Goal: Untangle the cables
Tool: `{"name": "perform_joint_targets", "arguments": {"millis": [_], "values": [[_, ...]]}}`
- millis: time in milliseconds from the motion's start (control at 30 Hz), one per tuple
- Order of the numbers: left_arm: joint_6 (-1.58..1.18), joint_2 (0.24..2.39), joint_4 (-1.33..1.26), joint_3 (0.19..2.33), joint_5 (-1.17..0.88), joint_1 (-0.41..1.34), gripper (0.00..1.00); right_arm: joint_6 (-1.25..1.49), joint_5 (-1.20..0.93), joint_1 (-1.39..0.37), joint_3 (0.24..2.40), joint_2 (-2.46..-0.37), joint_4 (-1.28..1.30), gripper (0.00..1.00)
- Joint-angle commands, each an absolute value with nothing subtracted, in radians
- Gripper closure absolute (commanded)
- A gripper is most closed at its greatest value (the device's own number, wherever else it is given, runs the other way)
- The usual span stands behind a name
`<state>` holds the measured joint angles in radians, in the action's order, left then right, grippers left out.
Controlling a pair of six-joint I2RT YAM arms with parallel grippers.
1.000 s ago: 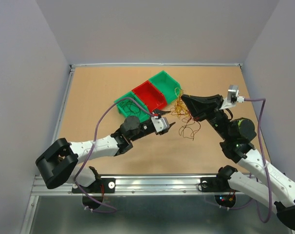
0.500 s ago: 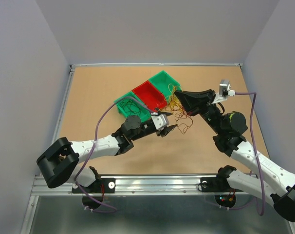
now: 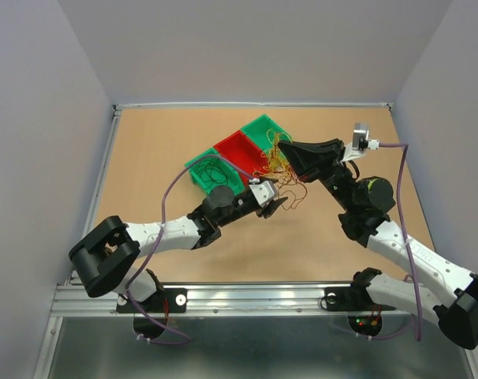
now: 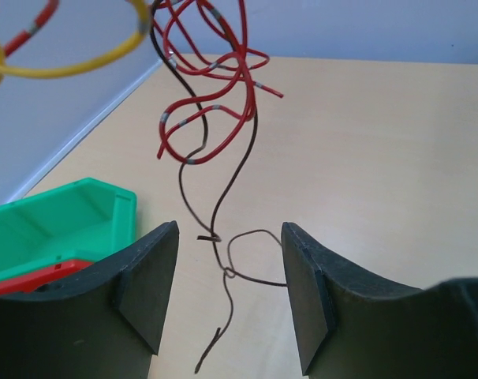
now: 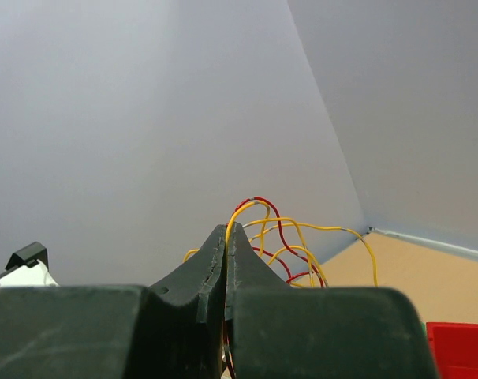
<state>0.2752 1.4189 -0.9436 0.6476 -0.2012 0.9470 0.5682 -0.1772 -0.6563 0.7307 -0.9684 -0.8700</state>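
I will next move my left gripper's open fingers outward around the dark wire, which hangs free below the red loops, and then close them.
The cables are a tangle of thin red, yellow and dark wires hanging in the air over the table's middle. My right gripper is shut on the cables near their top; yellow and red wires stick out past its closed fingers. My left gripper is open just below the tangle. In the left wrist view a dark strand with a small knot hangs between its fingers, under red loops and a yellow loop. The strand touches neither pad clearly.
Three bins stand in a diagonal row behind the tangle: a green bin holding a dark wire, a red bin, and a green bin. A raised rim edges the table; grey walls surround it.
My right gripper has carried the cables up and to the left, toward the bins. My left gripper has followed, moving slightly right and forward under the tangle, still open.
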Motion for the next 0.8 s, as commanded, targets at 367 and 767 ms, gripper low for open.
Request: {"name": "perform_joint_targets", "arguments": {"millis": [367,767], "values": [[0.246,1.52,-0.959,0.776,-0.152,0.89,1.0,0.727,-0.154,-0.663,0.815,-1.057,-1.1,0.99],[0.256,1.454,-0.858,0.778,-0.219,0.75,1.0,0.396,0.352,-0.661,0.563,-0.742,-1.066,0.99]]}}
